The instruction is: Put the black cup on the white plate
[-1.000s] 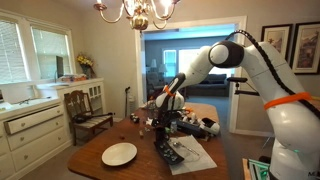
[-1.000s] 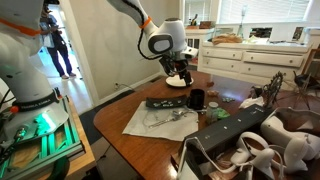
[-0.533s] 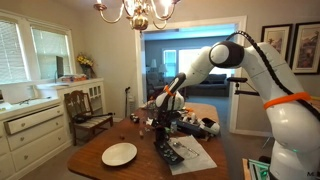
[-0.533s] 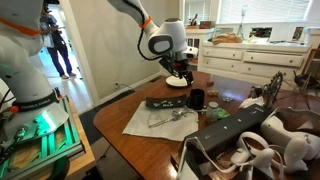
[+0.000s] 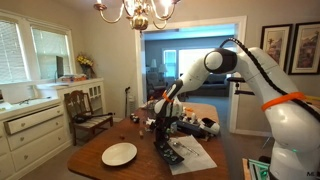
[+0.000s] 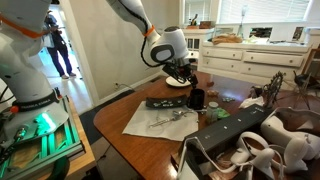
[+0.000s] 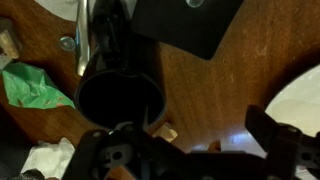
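Note:
Next, my gripper moves outward and down over the black cup's open rim (image 6: 197,97) (image 7: 118,108), because the open fingers hang just beside the upright cup.
The black cup (image 6: 197,99) stands upright on the wooden table. In the wrist view the cup (image 7: 118,95) fills the left centre with its mouth facing the camera, just beyond my left finger. The white plate (image 5: 119,154) lies on the table's near part. It also shows behind my gripper in an exterior view (image 6: 176,84) and at the right edge of the wrist view (image 7: 305,95). My gripper (image 6: 183,74) hangs low over the table between plate and cup. In the wrist view my gripper (image 7: 197,140) is open and empty.
A long flat black device (image 6: 162,103) lies by a white sheet of paper (image 6: 148,122) with tools on it. A black tray shows in the wrist view (image 7: 190,25), and a green wrapper (image 7: 30,85) lies left of the cup. Clutter (image 5: 192,130) covers the table's far side.
The arm has bent lower, and my gripper has moved down and a little toward the black cup. The cup and the plate have not moved.

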Controlling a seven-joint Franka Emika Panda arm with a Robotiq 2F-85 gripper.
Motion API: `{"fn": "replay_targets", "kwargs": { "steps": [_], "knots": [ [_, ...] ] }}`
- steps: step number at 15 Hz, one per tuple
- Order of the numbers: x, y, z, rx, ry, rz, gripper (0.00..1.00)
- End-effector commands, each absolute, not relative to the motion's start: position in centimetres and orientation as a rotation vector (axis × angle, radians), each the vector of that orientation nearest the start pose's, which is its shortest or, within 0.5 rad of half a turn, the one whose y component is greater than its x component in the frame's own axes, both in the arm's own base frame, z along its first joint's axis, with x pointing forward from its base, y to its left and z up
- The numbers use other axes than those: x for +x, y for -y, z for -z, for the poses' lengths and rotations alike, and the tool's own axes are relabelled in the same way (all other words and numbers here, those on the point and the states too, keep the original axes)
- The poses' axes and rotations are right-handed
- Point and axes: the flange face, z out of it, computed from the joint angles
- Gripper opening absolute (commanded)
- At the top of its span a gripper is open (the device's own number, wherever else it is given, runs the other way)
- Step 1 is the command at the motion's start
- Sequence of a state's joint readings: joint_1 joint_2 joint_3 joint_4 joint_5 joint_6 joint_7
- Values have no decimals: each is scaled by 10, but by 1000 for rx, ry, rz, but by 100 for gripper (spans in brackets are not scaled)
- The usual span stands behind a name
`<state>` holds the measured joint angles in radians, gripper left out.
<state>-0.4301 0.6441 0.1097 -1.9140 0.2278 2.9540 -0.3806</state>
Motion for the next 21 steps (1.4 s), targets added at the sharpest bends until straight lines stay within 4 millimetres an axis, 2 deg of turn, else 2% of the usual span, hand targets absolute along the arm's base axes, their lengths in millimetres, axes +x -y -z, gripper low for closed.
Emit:
{"fn": "replay_targets", "kwargs": {
  "steps": [1, 3, 4, 5, 9, 14, 16, 18, 21],
  "knots": [
    [630, 234, -167, -3071, -250, 713, 100],
    [633, 240, -155, -3084, -263, 721, 100],
    [635, 243, -153, -3087, -280, 721, 83],
    [636, 246, -150, -3088, -302, 724, 74],
    [643, 254, -149, -3087, -351, 747, 42],
    [650, 257, -165, -3089, -418, 796, 4],
    [653, 257, -171, -3094, -440, 809, 0],
    [658, 252, -176, -3084, -451, 825, 3],
    [672, 229, -183, -3029, -435, 875, 3]
  ]
}}
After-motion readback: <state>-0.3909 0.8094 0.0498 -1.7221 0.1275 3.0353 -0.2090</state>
